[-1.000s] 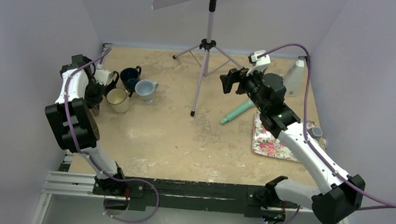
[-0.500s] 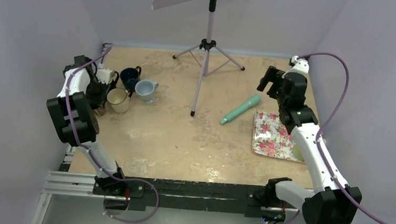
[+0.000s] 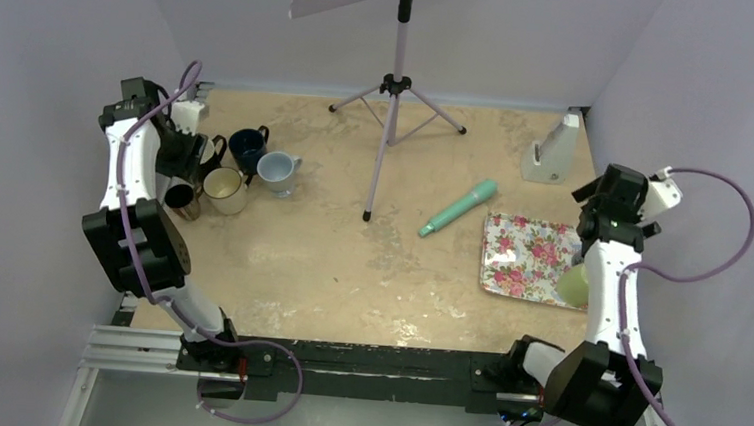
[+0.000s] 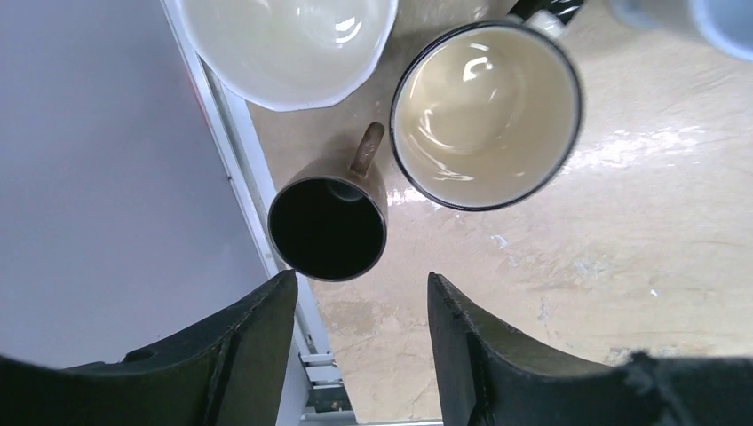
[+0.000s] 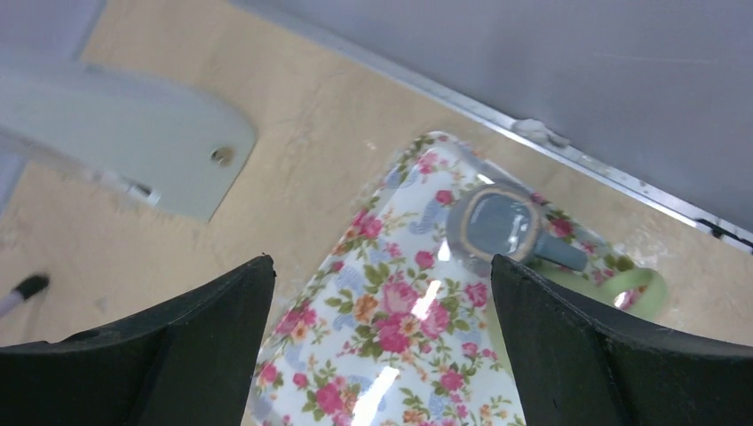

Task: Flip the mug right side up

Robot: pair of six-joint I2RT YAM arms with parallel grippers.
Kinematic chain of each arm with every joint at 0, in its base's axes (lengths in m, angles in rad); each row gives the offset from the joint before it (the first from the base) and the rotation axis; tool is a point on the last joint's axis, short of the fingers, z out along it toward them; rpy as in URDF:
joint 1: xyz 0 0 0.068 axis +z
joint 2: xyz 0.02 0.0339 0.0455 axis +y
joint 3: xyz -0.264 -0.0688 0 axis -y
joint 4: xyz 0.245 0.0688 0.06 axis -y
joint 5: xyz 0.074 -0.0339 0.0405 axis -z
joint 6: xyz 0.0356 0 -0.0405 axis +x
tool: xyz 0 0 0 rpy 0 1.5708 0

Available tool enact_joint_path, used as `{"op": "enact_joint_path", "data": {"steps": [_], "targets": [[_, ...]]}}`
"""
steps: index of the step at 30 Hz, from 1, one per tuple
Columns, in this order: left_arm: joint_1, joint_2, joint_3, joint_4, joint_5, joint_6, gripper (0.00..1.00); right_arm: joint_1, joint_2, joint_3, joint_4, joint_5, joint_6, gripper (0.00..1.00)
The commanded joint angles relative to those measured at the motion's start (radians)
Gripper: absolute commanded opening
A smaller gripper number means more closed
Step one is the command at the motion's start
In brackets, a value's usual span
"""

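The robot's right gripper will move back and down with a turn onto the pale green mug's handle and close there, because the handle sticks out toward the grey panel at the right edge of the table.
A dark brown mug stands mouth up at the table's left edge, showing as a small dark cup in the top view. My left gripper hangs above and just near of it, open, touching nothing; it is also in the top view. On the floral tray a grey-blue mug seems to sit base up. A pale green mug is beside it. My right gripper is open over the tray, holding nothing, and shows in the top view.
A cream mug, a navy mug and a light blue mug cluster at the left. A white bowl sits by the rail. A tripod stand, a teal tube and a white wedge lie further right.
My left gripper has opened and let go of the brown mug, which now stands free. My right arm has swung from the centre back to the right wall, over the tray.
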Motion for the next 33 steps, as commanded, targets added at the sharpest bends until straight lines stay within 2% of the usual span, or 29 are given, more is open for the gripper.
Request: {"op": "enact_joint_path", "data": {"steps": [1, 5, 8, 11, 16, 22, 33], "targets": [[-0.034, -0.094, 0.074, -0.089, 0.074, -0.039, 0.61, -0.139, -0.022, -0.015, -0.077, 0.064, 0.179, 0.93], [-0.088, -0.157, 0.062, -0.144, 0.092, -0.044, 0.66, -0.285, -0.028, -0.065, -0.112, 0.041, 0.256, 0.90], [-0.124, -0.190, 0.056, -0.162, 0.107, -0.065, 0.67, -0.369, -0.056, -0.124, -0.091, 0.023, 0.291, 0.83], [-0.163, -0.212, 0.042, -0.181, 0.159, -0.091, 0.68, -0.440, -0.055, -0.157, -0.094, 0.022, 0.327, 0.82], [-0.208, -0.231, 0.003, -0.162, 0.173, -0.112, 0.69, -0.548, -0.001, -0.188, -0.063, -0.083, 0.336, 0.82], [-0.209, -0.233, 0.010, -0.169, 0.162, -0.105, 0.69, -0.565, 0.039, -0.220, -0.072, -0.149, 0.351, 0.81], [-0.212, -0.243, 0.025, -0.156, 0.188, -0.118, 0.69, -0.560, 0.101, -0.297, -0.029, -0.175, 0.347, 0.76]]}}
